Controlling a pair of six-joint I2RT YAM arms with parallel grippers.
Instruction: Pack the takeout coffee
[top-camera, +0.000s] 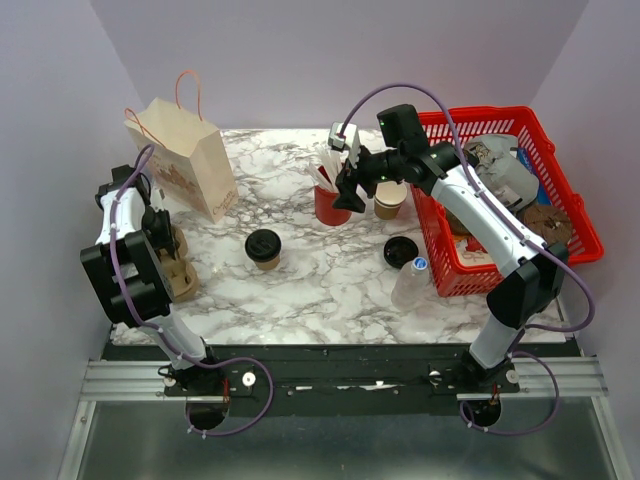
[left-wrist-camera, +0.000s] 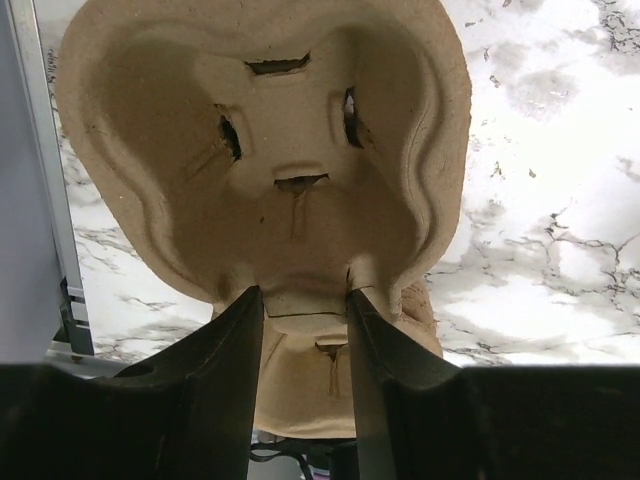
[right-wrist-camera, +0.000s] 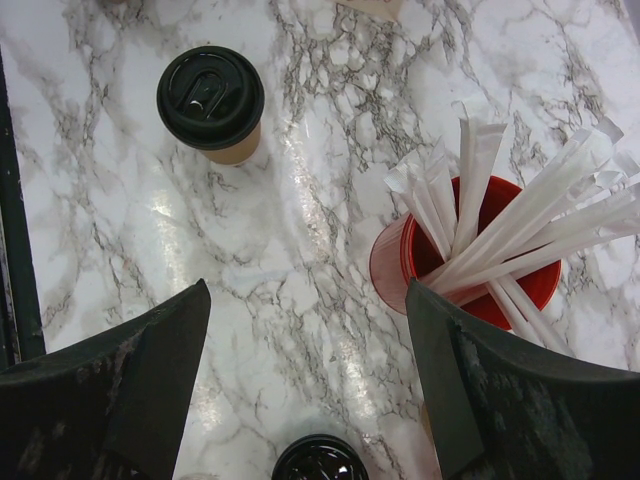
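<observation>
The table beside the coffee cup is clear, so my left gripper will next lift the carrier (top-camera: 183, 280), move toward the coffee and put it down on the marble beside that cup.
The takeout coffee (top-camera: 263, 247), a short tan cup with a black lid, stands alone mid-table; the right wrist view has it at upper left (right-wrist-camera: 210, 100). My right gripper (top-camera: 350, 190) hangs open above the table (right-wrist-camera: 308, 300), between the coffee and a red cup of wrapped straws (right-wrist-camera: 470, 260), holding nothing. At the left edge my left gripper (top-camera: 162, 232) reaches down onto a brown pulp cup carrier (top-camera: 183, 280). In the left wrist view its fingers (left-wrist-camera: 303, 300) press both sides of the middle ridge of the carrier (left-wrist-camera: 260, 130).
A kraft paper bag (top-camera: 185, 160) with handles stands at back left. Right of the red cup (top-camera: 330, 203) stands a lidless tan cup (top-camera: 390, 200). A loose black lid (top-camera: 401, 251), a clear bottle (top-camera: 412, 282) and a full red basket (top-camera: 575, 215) lie further right.
</observation>
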